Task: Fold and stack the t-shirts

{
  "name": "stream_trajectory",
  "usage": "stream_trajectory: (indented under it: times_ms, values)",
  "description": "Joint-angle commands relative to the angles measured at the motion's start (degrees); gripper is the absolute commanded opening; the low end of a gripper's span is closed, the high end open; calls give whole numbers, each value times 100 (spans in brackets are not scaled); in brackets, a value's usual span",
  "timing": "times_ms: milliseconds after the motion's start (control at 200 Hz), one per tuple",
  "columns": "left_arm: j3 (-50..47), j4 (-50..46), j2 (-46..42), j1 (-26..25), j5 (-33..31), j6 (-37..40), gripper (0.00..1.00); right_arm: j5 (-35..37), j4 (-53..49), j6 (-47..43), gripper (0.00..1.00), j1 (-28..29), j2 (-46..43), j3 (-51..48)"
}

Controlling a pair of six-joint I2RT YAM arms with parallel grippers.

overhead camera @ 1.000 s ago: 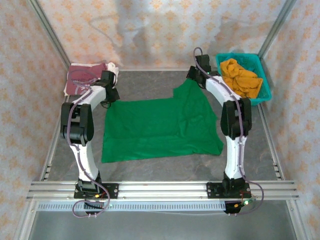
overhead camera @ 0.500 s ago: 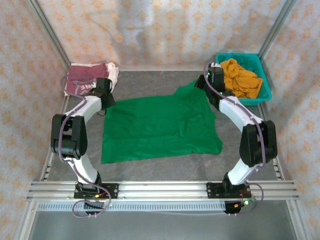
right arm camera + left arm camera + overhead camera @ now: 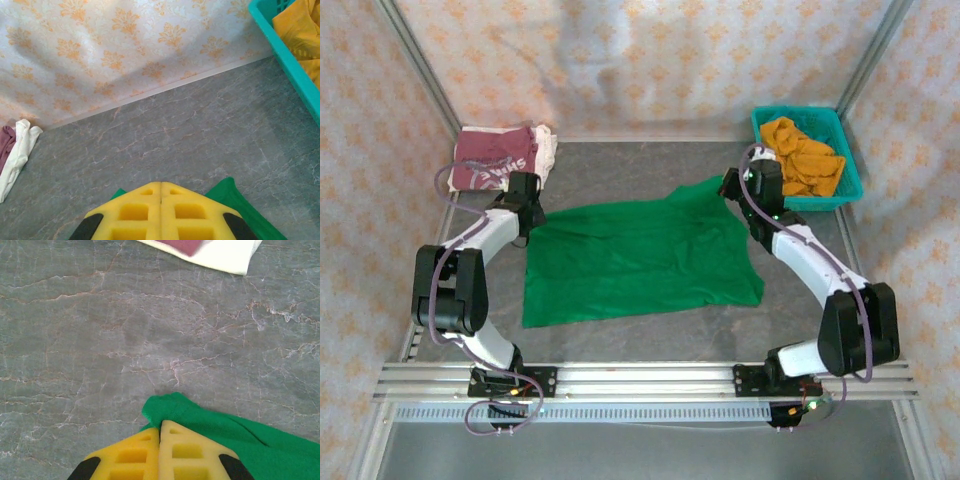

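My right gripper will bring the held corner back over the green cloth nearer my base and release it, because the green t-shirt [image 3: 640,258] still lies spread flat.
The bright green t-shirt [image 3: 640,258] lies spread flat mid-table. My left gripper [image 3: 532,208] is shut on its far-left corner; in the left wrist view the green cloth [image 3: 200,422] bunches out from between the closed yellow fingertips [image 3: 172,432] of that gripper [image 3: 160,424]. My right gripper [image 3: 730,186] is shut on the shirt's far-right corner, where green cloth [image 3: 235,200] shows on both sides of the closed gripper [image 3: 161,185]. The maroon t-shirt [image 3: 496,160] with white lettering lies folded at the back left.
A teal mesh basket [image 3: 848,178] holding orange cloth [image 3: 802,155] stands at the back right, close beside my right wrist; its rim [image 3: 285,50] shows in the right wrist view. Patterned walls enclose the table; bare grey tabletop [image 3: 620,170] lies behind the green shirt.
Both grippers have come toward the near edge, dragging the green shirt's far corners along. The right arm swung out to the right, its gripper leaving the back wall.
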Motion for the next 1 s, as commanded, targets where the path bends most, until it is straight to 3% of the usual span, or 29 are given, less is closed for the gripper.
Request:
stream_trajectory:
  times_ms: [0,235,561,996]
  values:
    - [168,-230,-271,2,-117,-1,0,95,212,44,0,-36,-266,-9]
    - [424,-947,-451,-179,-220,-52,0,27,268,107,0,-34,-645,-273]
    - [-161,-1085,-608,-301,-178,-461,0,41,158,154,0,-32,-1108,-1059]
    - [-214,-1454,-702,-355,-286,-587,0,-55,-250,123,0,-39,-1439,-1022]
